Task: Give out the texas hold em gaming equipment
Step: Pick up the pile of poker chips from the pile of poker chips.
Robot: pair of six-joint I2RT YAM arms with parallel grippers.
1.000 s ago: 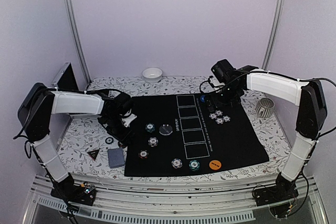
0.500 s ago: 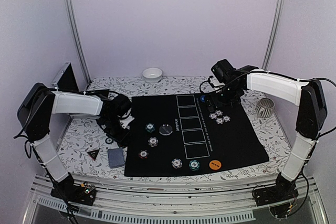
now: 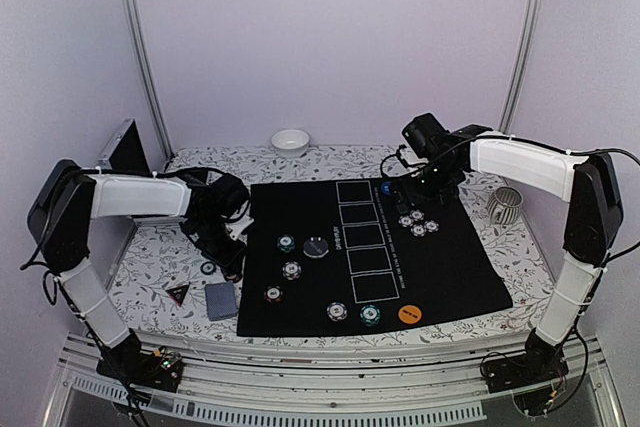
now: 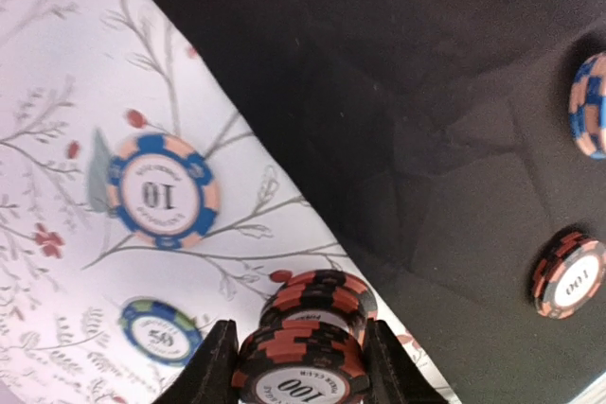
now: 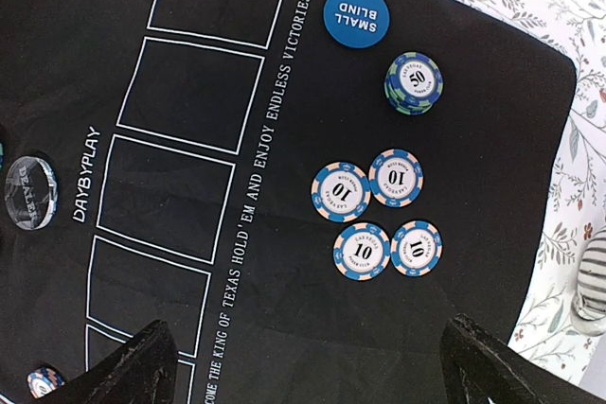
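Observation:
The left gripper lifts next, crosses to the right in the top view to bare mat beside the nearest card box, lowers and releases.
In the left wrist view my left gripper (image 4: 301, 359) is shut on a stack of red-black 100 chips (image 4: 301, 366), with a second such stack (image 4: 320, 297) right behind it on the flowered cloth. A blue 10 chip (image 4: 163, 191) and a green-blue 50 chip (image 4: 158, 330) lie beside them. In the top view the left gripper (image 3: 226, 247) sits at the black mat's left edge. My right gripper (image 5: 308, 366) hangs open above several blue 10 chips (image 5: 341, 192), a green 50 stack (image 5: 415, 82) and the blue small-blind button (image 5: 356, 14).
The black mat (image 3: 450, 267) carries a dealer disc (image 3: 316, 247), scattered chips (image 3: 291, 270) and an orange button (image 3: 408, 314). A triangle marker (image 3: 178, 294) and grey-blue cards (image 3: 220, 300) lie on the cloth. White bowl (image 3: 290, 141), silver case (image 3: 125, 147), striped cup (image 3: 505, 204).
My left gripper has narrowed onto the red-black stack and shifted slightly left. The right arm has stayed still.

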